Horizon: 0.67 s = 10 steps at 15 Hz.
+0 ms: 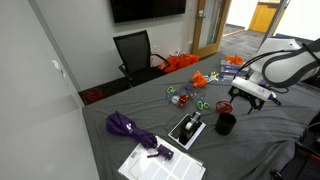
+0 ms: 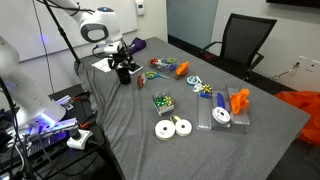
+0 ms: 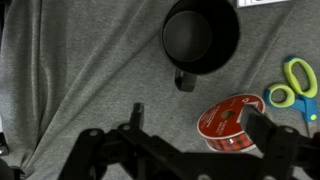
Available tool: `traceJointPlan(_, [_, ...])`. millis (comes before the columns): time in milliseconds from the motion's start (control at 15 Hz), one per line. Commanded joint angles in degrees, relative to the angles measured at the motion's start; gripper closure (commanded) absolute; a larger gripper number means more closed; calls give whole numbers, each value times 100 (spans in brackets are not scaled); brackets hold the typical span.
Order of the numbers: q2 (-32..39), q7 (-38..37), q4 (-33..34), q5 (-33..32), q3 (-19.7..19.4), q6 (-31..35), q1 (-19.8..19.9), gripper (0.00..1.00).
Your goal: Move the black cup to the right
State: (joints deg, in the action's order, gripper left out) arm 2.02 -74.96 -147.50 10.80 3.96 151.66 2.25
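Note:
I will next lower my open gripper toward the black cup, fingers around the cup's small handle [image 3: 185,81], which sticks out toward them.
The black cup [image 1: 225,124] stands upright on the grey cloth. It also shows in an exterior view [image 2: 125,73] and at the top of the wrist view [image 3: 200,35], where I look down into it and its small handle points toward me. My gripper [image 3: 200,128] is open and empty. It hovers just above and beside the cup in both exterior views [image 1: 240,101] [image 2: 122,58]. The cup is not between the fingers. A red ribbon spool [image 3: 230,120] lies between them on the cloth.
Green-handled scissors [image 3: 292,85] lie right of the spool. A flat black-and-white device [image 1: 187,130], a purple umbrella [image 1: 130,128] and papers [image 1: 160,162] lie nearby. Two white tape rolls [image 2: 173,127], a clear box [image 2: 162,102] and orange items [image 2: 238,100] sit further along.

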Motion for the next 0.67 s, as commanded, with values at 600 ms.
traceJointPlan(600, [478,-60,130,-4,-257,385,-254,0])
